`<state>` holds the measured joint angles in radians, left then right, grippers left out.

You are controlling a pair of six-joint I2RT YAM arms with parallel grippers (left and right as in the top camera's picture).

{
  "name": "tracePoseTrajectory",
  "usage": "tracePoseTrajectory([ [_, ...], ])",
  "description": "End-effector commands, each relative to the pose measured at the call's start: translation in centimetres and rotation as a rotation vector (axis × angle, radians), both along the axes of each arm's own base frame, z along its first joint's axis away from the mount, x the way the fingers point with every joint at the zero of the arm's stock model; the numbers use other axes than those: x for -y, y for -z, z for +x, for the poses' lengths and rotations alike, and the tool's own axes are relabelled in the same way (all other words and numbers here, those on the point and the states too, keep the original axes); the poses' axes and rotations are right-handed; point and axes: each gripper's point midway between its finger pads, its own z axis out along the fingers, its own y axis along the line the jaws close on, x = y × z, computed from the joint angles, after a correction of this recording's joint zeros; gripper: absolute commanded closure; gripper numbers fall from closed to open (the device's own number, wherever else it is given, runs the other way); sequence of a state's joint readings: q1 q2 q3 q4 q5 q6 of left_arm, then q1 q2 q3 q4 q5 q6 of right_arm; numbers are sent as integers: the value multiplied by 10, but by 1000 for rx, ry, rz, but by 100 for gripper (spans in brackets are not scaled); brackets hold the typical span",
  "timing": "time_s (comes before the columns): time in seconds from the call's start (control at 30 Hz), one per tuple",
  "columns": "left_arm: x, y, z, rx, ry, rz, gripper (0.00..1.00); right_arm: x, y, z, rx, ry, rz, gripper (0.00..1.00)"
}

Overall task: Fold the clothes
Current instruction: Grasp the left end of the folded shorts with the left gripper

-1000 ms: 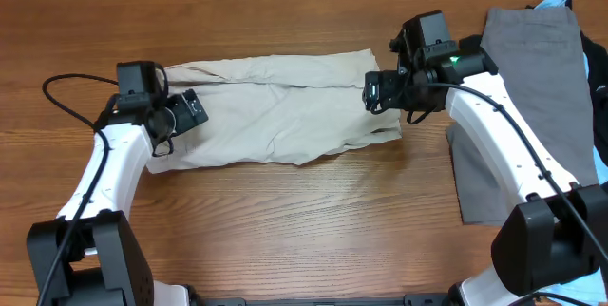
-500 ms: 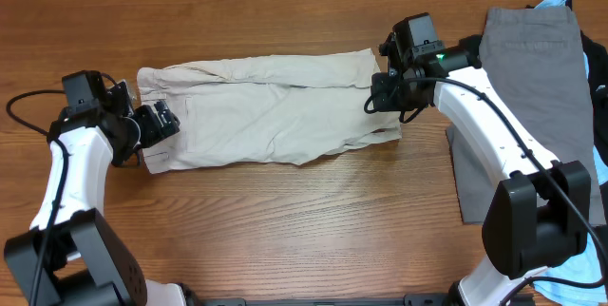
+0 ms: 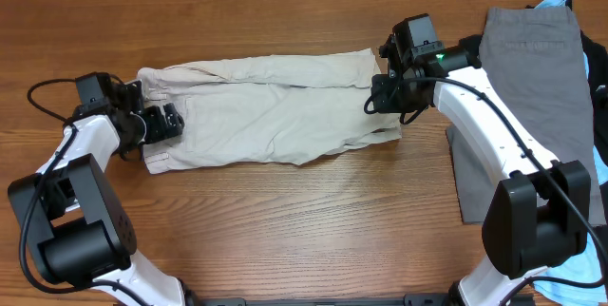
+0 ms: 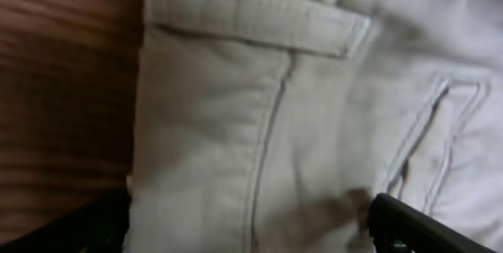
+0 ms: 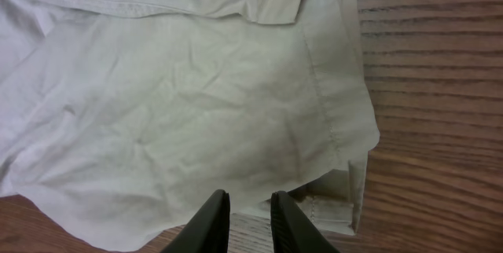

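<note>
The shorts' waistband end point(image 4: 196, 206) lies between my left gripper's spread fingers. I will push that gripper toward the right in the overhead view, against that end, and close it.
The pale beige shorts point(image 3: 275, 106) lie flat across the middle of the table, waistband at the left end. My left gripper point(image 3: 163, 122) is open at that waistband end. In the left wrist view my left gripper point(image 4: 236, 225) hangs just over the shorts point(image 4: 236, 111), its dark fingers wide apart and cloth lying between them. My right gripper point(image 3: 378, 97) is at the right leg's hem. In the right wrist view my right gripper point(image 5: 247, 198) has its jaws drawn narrow, with the lower edge of the shorts point(image 5: 181, 104) between the tips.
Grey shorts point(image 3: 527, 87) lie spread at the right of the wooden table point(image 3: 304, 230). A light-blue garment point(image 3: 556, 2) and a black one point(image 3: 598, 68) lie at the right edge beyond them. Black cables loop off both arms.
My right gripper has closed from wide open at the hem. My left gripper came down at the shorts' waistband end, staying open.
</note>
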<state>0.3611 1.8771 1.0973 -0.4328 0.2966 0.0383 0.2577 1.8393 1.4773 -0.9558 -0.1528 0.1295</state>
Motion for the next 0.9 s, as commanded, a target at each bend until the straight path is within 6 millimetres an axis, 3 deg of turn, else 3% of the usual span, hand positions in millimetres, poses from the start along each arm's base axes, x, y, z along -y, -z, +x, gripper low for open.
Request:
tracePoseTrajectory([
  [0.0, 5, 16, 6, 2, 41, -39, 3, -4, -4, 4, 15, -14, 8, 78],
  [0.17, 38, 34, 8, 5, 123, -175, 9, -4, -4, 3, 14, -14, 8, 78],
  [0.43, 109, 71, -3, -63, 286, -334, 18, -5, -4, 3, 13, -11, 9, 78],
  [0.5, 121, 78, -6, -86, 312, -340, 28, -5, -4, 3, 13, -11, 9, 78],
  [0.53, 126, 82, -9, -99, 324, -336, 40, -5, -4, 3, 13, -11, 9, 78],
  [0.57, 131, 85, -10, -110, 337, -330, 67, -4, -4, 3, 13, -10, 8, 78],
  [0.6, 132, 86, -11, -113, 340, -322, 78, -5, -4, 3, 13, -11, 9, 78],
  [0.63, 131, 88, -10, -122, 331, -307, 96, -5, -4, 3, 13, -11, 9, 78],
  [0.77, 124, 87, -7, -133, 270, -309, 96, -5, -4, 3, 13, -11, 9, 78],
  [0.87, 111, 74, -5, -150, 215, -328, 96, -5, -4, 3, 12, -10, 9, 78],
])
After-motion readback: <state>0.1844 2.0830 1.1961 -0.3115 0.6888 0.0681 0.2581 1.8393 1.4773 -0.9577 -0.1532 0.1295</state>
